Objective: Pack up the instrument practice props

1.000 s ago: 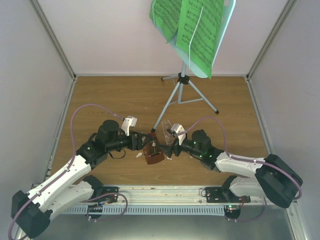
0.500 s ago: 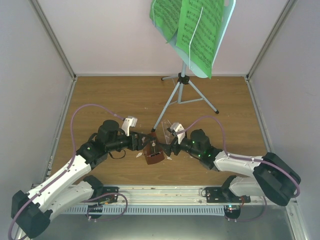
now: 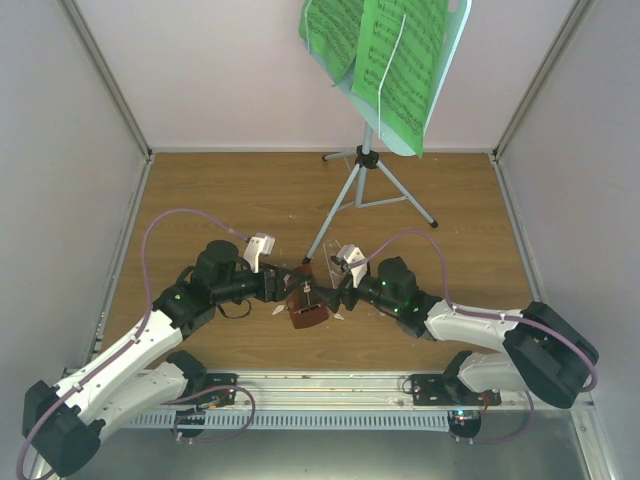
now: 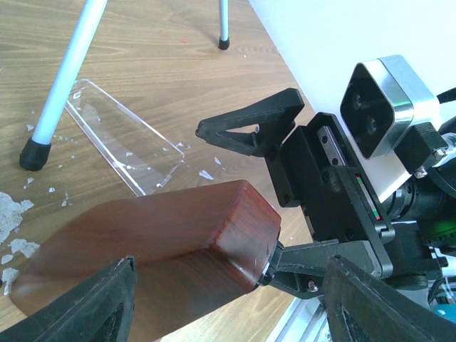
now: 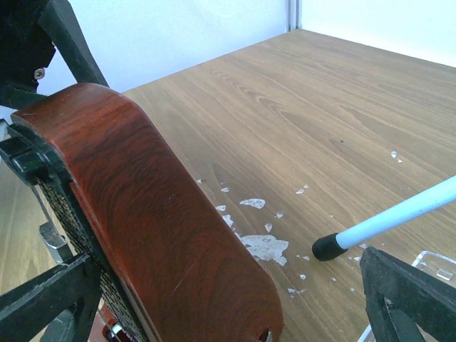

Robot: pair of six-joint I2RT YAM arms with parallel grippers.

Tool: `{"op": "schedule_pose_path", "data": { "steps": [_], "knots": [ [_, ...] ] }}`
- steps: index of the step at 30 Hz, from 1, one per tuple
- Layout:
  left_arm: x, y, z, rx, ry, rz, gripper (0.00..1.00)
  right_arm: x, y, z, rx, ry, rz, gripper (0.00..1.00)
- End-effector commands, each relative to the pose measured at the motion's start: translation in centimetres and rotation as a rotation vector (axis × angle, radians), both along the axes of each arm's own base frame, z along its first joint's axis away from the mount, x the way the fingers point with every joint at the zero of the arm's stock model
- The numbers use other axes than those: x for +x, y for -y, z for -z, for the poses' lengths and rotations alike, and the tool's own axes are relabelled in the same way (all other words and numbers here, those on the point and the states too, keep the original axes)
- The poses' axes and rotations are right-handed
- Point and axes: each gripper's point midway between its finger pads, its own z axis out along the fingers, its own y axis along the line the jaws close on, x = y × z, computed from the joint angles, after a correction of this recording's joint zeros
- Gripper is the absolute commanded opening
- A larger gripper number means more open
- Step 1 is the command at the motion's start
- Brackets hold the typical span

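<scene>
My right gripper moves off the metronome [image 3: 306, 312] next, outward and down onto the clear cover's long edge farther from the music stand's tripod foot, since bare floor borders it.
The pale blue music stand [image 3: 367, 158] rises at the back on silver tripod legs [image 4: 68, 71], with bright green sheet-music pages [image 3: 400, 60] on its desk. The reddish-brown metronome [image 3: 306, 312] [image 4: 157, 249] [image 5: 157, 235] rests on the floor, and my left gripper [image 3: 290, 292] [image 4: 228, 285] is open at it. My right gripper [image 3: 330, 298] [image 5: 224, 285] is open, one finger on each side of the metronome's end. Its lower finger touches the wood in the left wrist view. The metronome's clear cover [image 4: 121, 153] lies flat on the floor beside a tripod foot [image 4: 32, 153].
White flakes [image 5: 263, 246] [image 4: 11, 214] are scattered on the wooden floor near the tripod foot [image 5: 328, 246]. White walls close in the left, right and back sides. A metal rail [image 3: 320, 385] runs along the near edge by the arm bases.
My right arm has edged left, bringing its open fingers closer around the metronome. The left arm and the metronome have stayed put.
</scene>
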Motion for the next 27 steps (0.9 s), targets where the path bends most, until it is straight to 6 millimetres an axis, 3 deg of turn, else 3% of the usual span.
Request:
{"op": "schedule_pose_path", "data": {
  "steps": [1,10,13,19,23,27],
  "knots": [
    [0.2,0.3,-0.7,-0.025,0.035,0.013,0.73,0.0,-0.9,-2.1,0.047,0.049,-0.020,0.99],
    [0.4,0.0,-0.9,-0.019,0.046,-0.012,0.73,0.8,0.2,-2.1,0.043,0.038,0.066,1.00],
    [0.8,-0.8,-1.6,-0.003,0.079,-0.053,0.76,2.5,2.5,-1.1,0.007,-0.038,0.233,1.00],
    [2.1,-2.6,-4.3,0.057,0.177,-0.155,0.98,4.5,7.6,1.6,-0.042,-0.165,0.457,0.99],
    [2.6,-3.5,-6.1,0.068,0.228,-0.203,0.99,5.2,10.1,2.4,-0.039,-0.213,0.551,0.94],
    [2.5,-3.9,-6.3,0.055,0.240,-0.229,0.99,5.1,10.4,2.0,-0.026,-0.206,0.547,0.91]
  ]
}}
